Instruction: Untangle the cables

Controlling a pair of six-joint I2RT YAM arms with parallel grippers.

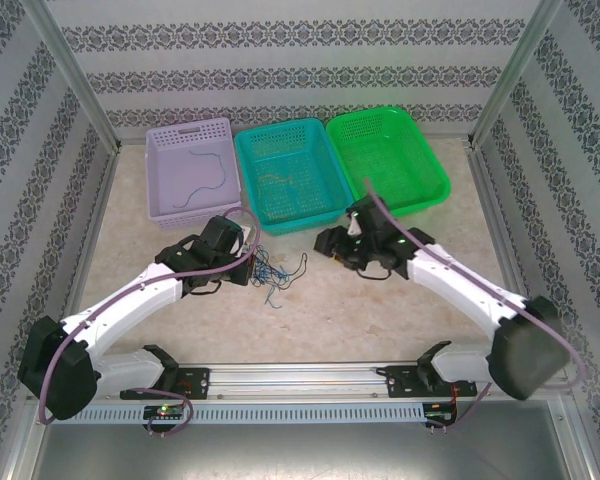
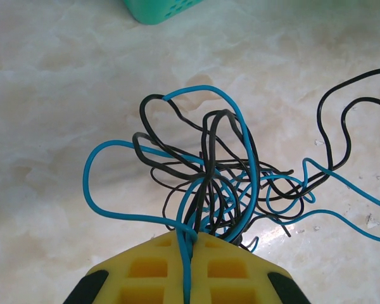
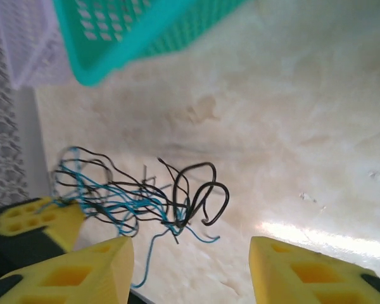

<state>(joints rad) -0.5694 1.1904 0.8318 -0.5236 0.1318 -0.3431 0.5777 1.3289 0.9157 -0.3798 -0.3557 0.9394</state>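
My left gripper stays almost in place on the blue cable [image 1: 253, 267] [image 2: 185, 235] next, then lets go of it there, since the black loops reach toward my open right gripper.
The cables [image 1: 277, 270] lie as a knot of thin blue and black wires on the table between the two arms. My left gripper [image 1: 248, 263] holds the knot's left side. In the left wrist view its yellow fingers [image 2: 145, 269] are pressed together on a blue cable, with the tangle [image 2: 221, 171] spreading just beyond the tips of my left gripper [image 2: 191, 244]. My right gripper [image 1: 326, 240] hovers to the right of the knot. Seen from the right wrist, my right gripper [image 3: 190, 247] stands open with nothing between its fingers, and the tangle [image 3: 145, 196] hangs ahead, its black loops nearest.
Three baskets stand in a row at the back: lavender [image 1: 163, 170], teal [image 1: 248, 175] and green [image 1: 432, 165]. A single blue wire [image 1: 208, 178] lies in the lavender one and a thin yellowish wire [image 1: 280, 180] in the teal one. The teal basket's corner [image 3: 133, 38] is close ahead of the right wrist.
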